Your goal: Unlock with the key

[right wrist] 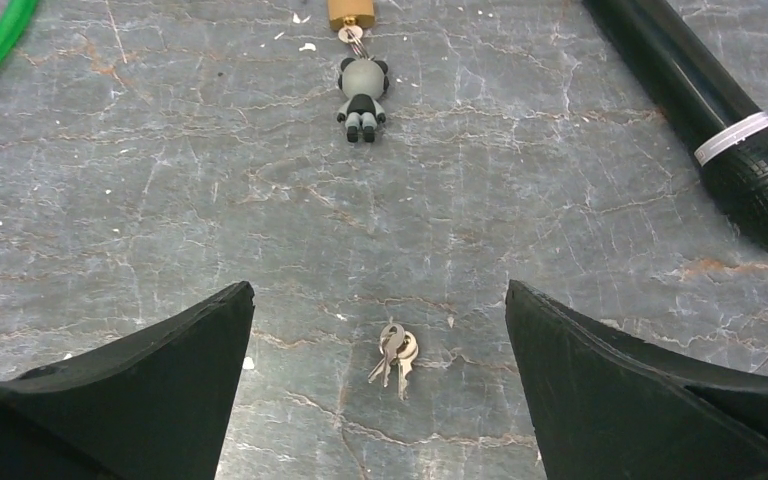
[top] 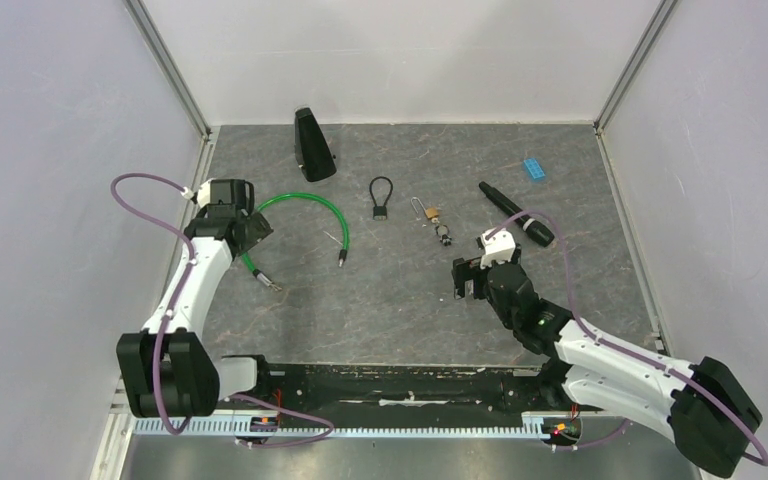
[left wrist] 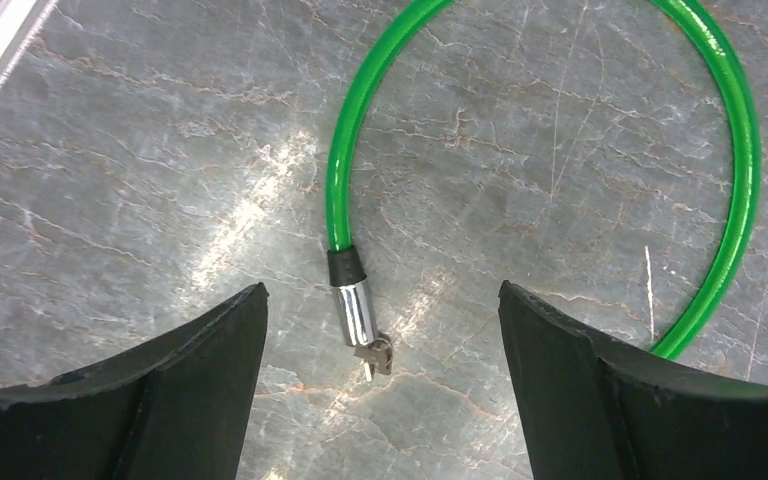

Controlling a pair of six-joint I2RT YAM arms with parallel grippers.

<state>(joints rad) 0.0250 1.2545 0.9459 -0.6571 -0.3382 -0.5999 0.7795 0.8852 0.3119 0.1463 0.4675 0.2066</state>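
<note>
Next, my right gripper reaches outward and to its left in the top view to the black cable lock's body point(top: 380, 213), descends there and closes.
A green cable lock point(top: 328, 212) lies curved on the table at left centre. In the left wrist view its chrome lock end point(left wrist: 356, 310) has a small key point(left wrist: 375, 355) stuck in it. My left gripper point(left wrist: 380, 290) is open and empty above that end, which lies between the fingers; it also shows in the top view point(top: 248, 228). My right gripper point(right wrist: 380, 290) is open and empty over a small bunch of loose keys point(right wrist: 395, 355) on the table. A brass padlock point(top: 430, 212) with a panda charm point(right wrist: 362, 95) lies just beyond the right gripper point(top: 465, 280).
A small black cable lock point(top: 381, 197) lies mid-table. A black torch-like cylinder point(top: 515, 213) lies to the right of the padlock, close to the right wrist. A black cone-shaped object point(top: 312, 145) and a blue block point(top: 533, 167) sit near the back wall.
</note>
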